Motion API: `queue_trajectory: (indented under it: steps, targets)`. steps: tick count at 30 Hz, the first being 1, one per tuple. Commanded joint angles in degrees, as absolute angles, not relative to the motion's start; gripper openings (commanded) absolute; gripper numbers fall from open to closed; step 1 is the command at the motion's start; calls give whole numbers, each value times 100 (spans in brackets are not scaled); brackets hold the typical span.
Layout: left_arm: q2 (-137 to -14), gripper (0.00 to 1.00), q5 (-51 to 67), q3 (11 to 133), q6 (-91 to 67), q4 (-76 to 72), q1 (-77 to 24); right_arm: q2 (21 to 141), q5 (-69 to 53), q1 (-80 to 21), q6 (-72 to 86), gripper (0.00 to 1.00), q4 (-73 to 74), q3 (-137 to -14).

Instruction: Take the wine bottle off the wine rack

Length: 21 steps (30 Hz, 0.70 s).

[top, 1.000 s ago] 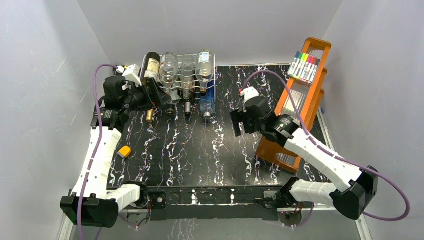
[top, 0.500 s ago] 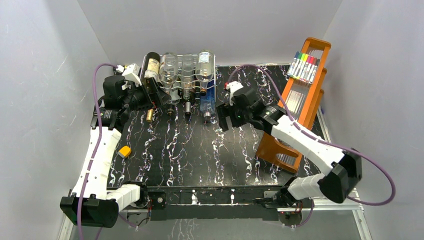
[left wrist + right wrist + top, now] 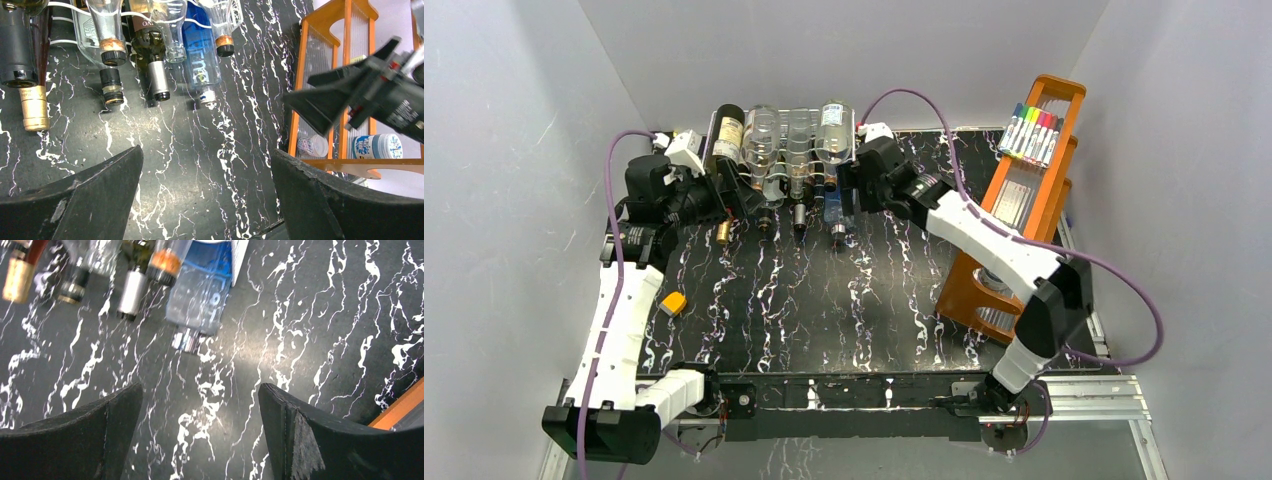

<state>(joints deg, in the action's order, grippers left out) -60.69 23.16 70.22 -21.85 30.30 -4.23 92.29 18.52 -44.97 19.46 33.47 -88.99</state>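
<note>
My right gripper moves outward and to the left in the top view around the clear end bottle's neck [image 3: 830, 177] [image 3: 169, 257] next, since it juts out past the rack.
The white wire wine rack [image 3: 786, 150] stands at the back of the table and holds several bottles lying with their necks toward me. A dark wine bottle [image 3: 727, 135] with a cream label lies at its left end; its black-wrapped neck [image 3: 30, 107] shows in the left wrist view. A blue bottle [image 3: 837, 205] lies at the lower right and also shows in both wrist views [image 3: 200, 65] [image 3: 200, 292]. My left gripper [image 3: 739, 195] [image 3: 206, 155] is open and empty by the rack's left front. My right gripper [image 3: 849, 190] [image 3: 200, 390] is open and empty just right of the blue bottle.
A tall orange wooden rack [image 3: 1029, 200] with coloured markers stands at the right, with small cups [image 3: 312, 146] inside it. A small orange object [image 3: 673, 302] lies on the black marbled table [image 3: 844, 300] near the left arm. White walls close in the sides and back.
My right arm has swung left and back from the table's middle right to the rack's right side. My left arm has barely moved.
</note>
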Motion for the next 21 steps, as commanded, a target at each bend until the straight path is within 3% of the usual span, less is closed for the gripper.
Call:
queue_trajectory:
  steps: [1,15,21]
  targets:
    - [-5942,98,2485,7117,-2176,3129,-387,9782,2299,-4417,2424,95,3169,-9621]
    - [-5558,98,2848,6709,-2406,3129,-387,11786,2627,-4416,3280,91,2415,-11116]
    - [-5401,98,2956,6560,-2467,3129,-387,12176,2978,-4413,3424,79,2108,-11374]
